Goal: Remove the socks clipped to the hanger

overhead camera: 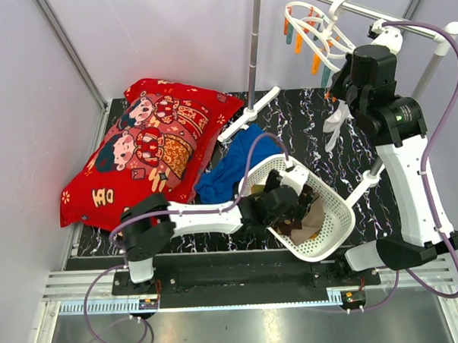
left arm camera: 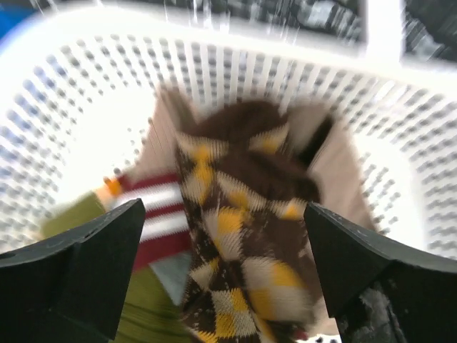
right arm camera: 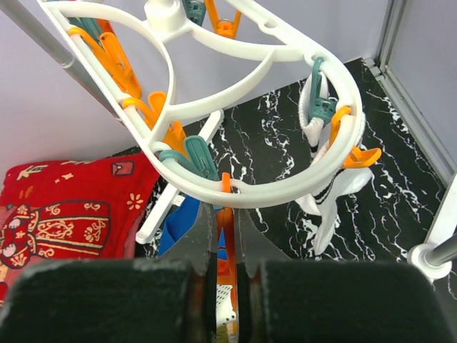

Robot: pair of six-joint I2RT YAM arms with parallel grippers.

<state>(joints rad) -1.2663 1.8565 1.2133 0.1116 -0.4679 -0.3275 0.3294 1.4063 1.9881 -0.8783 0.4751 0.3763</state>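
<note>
I will raise my left gripper out of the basket [left arm camera: 250, 71] and move it outward onto the lower end of the white sock, since that sock still hangs from the teal peg.
The white ring hanger [overhead camera: 318, 31] hangs from the rail at the back right; it also shows in the right wrist view [right arm camera: 285, 182]. A white sock with dark bands [overhead camera: 335, 125] hangs from a teal peg on its rim [right arm camera: 325, 207]. My right gripper [right arm camera: 227, 243] is raised just under the hanger ring and shut on a dangling orange peg [right arm camera: 228, 221]. My left gripper [left arm camera: 225, 250] is open, low inside the white basket [left arm camera: 250, 71], over a brown checked sock [left arm camera: 243, 214]. A red-and-white striped sock [left arm camera: 161, 207] and an olive-green sock [left arm camera: 143, 300] lie beside it.
The basket [overhead camera: 331, 239] sits at the front centre. A blue cloth [overhead camera: 229, 168] lies behind it, and a red pillow [overhead camera: 148, 145] at the left. The rack's upright pole [overhead camera: 254, 49] and its rail [overhead camera: 374, 13] stand at the back.
</note>
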